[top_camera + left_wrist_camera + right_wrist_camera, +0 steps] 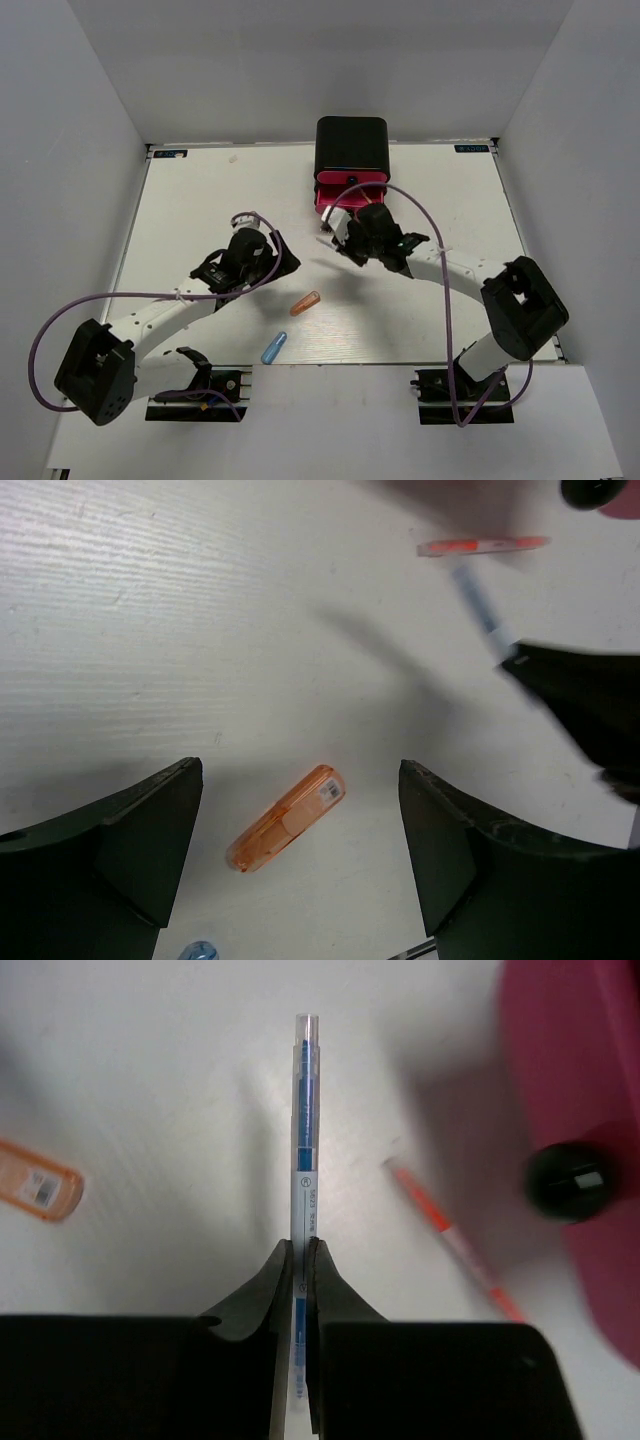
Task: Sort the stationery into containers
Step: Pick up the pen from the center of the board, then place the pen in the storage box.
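The right gripper carries the thin light-blue pen (pixel 303 1140) outward over the open pink drawer next and releases it inside, since that drawer stands pulled out from the cabinet.
In the right wrist view, my right gripper (pixel 302 1250) is shut on a thin light-blue pen (pixel 303 1140), which sticks out forward above the table. A pink-orange pen (pixel 450 1235) lies just to its right, near the open pink drawer (pixel 575 1080) and its black knob (pixel 567 1182). My left gripper (pixel 300 770) stands open above an orange capsule (pixel 285 818), which lies between its fingers untouched. A blue capsule (pixel 274 347) lies near the front edge. The black cabinet (pixel 350 145) stands at the back centre.
From above, the right gripper (pixel 345 238) hangs just in front of the pulled-out pink drawer (pixel 345 195), and the left gripper (pixel 268 255) is close to its left. The orange capsule (pixel 305 303) lies between the arms. White walls close in the table.
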You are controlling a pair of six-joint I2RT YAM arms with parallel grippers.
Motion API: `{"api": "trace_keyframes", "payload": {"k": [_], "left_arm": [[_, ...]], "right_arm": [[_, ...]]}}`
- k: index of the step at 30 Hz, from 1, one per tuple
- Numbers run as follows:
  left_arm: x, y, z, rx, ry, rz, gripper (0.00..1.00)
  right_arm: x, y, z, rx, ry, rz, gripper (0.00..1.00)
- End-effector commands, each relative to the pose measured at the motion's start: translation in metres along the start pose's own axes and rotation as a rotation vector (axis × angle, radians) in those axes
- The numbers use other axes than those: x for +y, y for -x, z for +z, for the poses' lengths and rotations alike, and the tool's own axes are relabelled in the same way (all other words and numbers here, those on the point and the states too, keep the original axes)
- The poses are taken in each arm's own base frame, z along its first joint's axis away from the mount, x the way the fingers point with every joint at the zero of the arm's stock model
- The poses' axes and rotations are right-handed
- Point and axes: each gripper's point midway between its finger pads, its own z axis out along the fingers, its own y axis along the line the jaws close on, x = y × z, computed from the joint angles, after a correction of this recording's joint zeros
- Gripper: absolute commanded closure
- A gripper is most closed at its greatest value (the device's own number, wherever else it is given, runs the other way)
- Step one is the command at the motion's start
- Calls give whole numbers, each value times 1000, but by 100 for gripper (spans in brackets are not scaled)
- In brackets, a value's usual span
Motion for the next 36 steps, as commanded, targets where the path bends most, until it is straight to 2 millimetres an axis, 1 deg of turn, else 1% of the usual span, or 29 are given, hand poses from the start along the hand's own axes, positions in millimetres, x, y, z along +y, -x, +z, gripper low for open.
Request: {"api": "trace_keyframes", "payload": {"k": [1,2,3,4,5,6,7,8,9,10,11,12,13,15,16,17,19,20,22,23,24,25,26,27,29,32,34,35,36], "left_arm": [[16,-13,0,41,51,-8,11],[18,-15,-1,41,51,-8,11],[21,-17,-2,43,54,-18,11],[23,-17,-3,36,59,-18,11],[19,-13,-7,20,41,-20,11],[23,-14,-8,12,49,-20,11],[21,-12,-9,5,41,-21,11],[22,-13,-11,3,39,-21,11],[21,-11,-11,-3,32,-22,11],[21,-11,-11,-3,32,-22,11],[21,-11,-11,-3,32,-22,11],[21,-11,-11,-3,32,-22,11],[21,-11,-11,-3,32,-22,11],[22,-13,-11,3,39,-21,11],[22,-13,-11,3,39,-21,11],[22,-13,-11,3,39,-21,11],[22,-13,-11,3,39,-21,11],[22,-13,-11,3,39,-21,11],[22,-13,-11,3,39,-21,11],[22,-13,-11,3,39,-21,11],[22,-13,-11,3,39,-21,11],[20,-9,-11,-10,38,-22,11],[20,-9,-11,-10,38,-22,11],[20,-9,-11,-10,38,-22,11],[20,-9,-11,-10,38,-22,11],[20,-9,-9,-9,39,-22,11],[16,-8,-7,-5,29,-22,11],[12,-4,-8,-12,21,-23,11],[15,-7,-5,-2,33,-22,11]], "right_arm": [[-42,78,-30,-215,-114,-82,100],[-54,90,-40,-250,-145,-93,100],[-60,102,-45,-288,-164,-118,100],[-70,109,-50,-312,-187,-138,100],[-82,119,-59,-342,-219,-166,100],[-85,123,-61,-354,-225,-205,100],[-95,128,-66,-370,-251,-244,100],[-103,131,-70,-380,-264,-268,100],[-107,134,-71,-386,-273,-291,100],[-115,134,-68,-387,-281,-351,100],[-123,132,-68,-381,-290,-362,100],[-125,131,-66,-387,-273,-381,100],[-131,125,-57,-365,-270,-426,100],[-143,128,-59,-369,-277,-466,100],[-140,123,-48,-369,-237,-484,100],[-145,123,-49,-370,-239,-491,100],[-147,116,-37,-365,-194,-528,100],[-151,120,-38,-372,-183,-542,100],[-159,106,-25,-342,-158,-522,100],[-165,111,-28,-350,-147,-515,98],[-168,109,-27,-346,-144,-507,95],[-170,105,-22,-337,-131,-495,91],[-170,107,-23,-339,-118,-487,86],[-171,106,-24,-338,-110,-480,74],[-172,108,-29,-345,-104,-475,67],[-171,109,-37,-357,-106,-465,64],[-168,116,-46,-384,-106,-451,64],[-171,116,-52,-391,-114,-441,64],[-167,128,-68,-435,-119,-426,66]]}}
